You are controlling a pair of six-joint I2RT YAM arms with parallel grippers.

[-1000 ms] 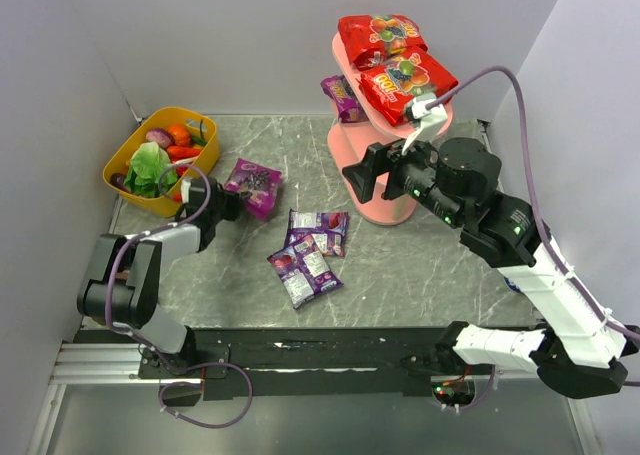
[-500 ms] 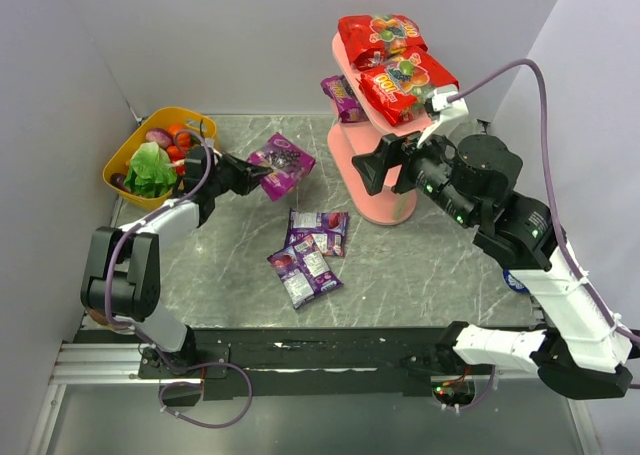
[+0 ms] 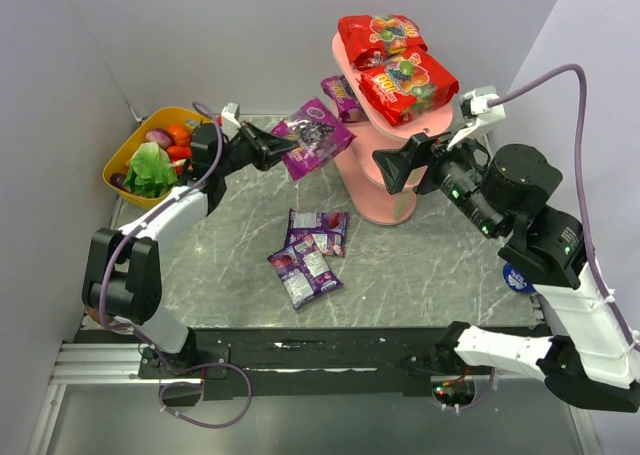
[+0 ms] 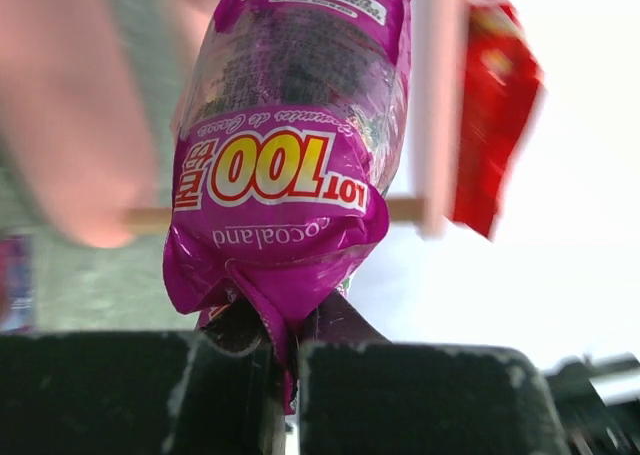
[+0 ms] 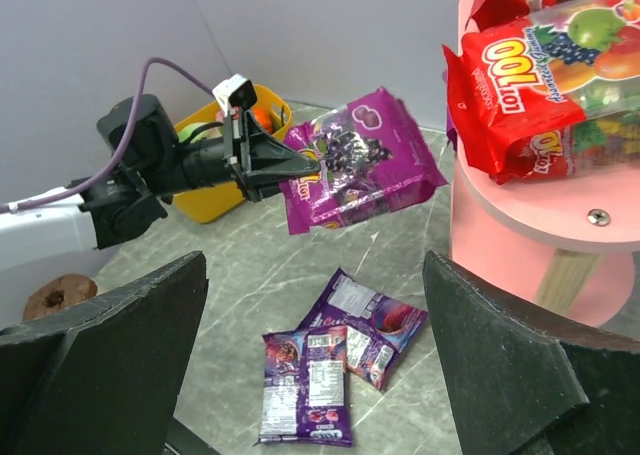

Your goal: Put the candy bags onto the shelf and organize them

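Observation:
I should move my left gripper to the right in the top view and carry its bag onto the middle level's bare part (image 3: 372, 147), then release it. There is still room beside the purple one.
My left gripper (image 3: 278, 147) is shut on the edge of a purple candy bag (image 3: 315, 137), which hangs in the air just left of the pink shelf (image 3: 382, 209). The left wrist view shows the bag (image 4: 290, 165) pinched at its seam between the jaws (image 4: 283, 375). Two red candy bags (image 3: 380, 35) (image 3: 407, 83) lie on the top tier, and a purple one (image 3: 340, 95) on the middle tier. Two more purple bags (image 3: 320, 230) (image 3: 305, 272) lie overlapping on the table. My right gripper (image 5: 312, 265) hovers open and empty near the shelf, facing the held bag (image 5: 365, 160).
A yellow basket (image 3: 128, 153) with toy vegetables (image 3: 150, 167) stands at the back left corner. Grey walls close in the table at the left, back and right. The right arm's body stretches along the table's right side.
The left arm has lifted the purple bag off the table near the basket and carried it up and right toward the shelf. The right gripper has drawn back to the right.

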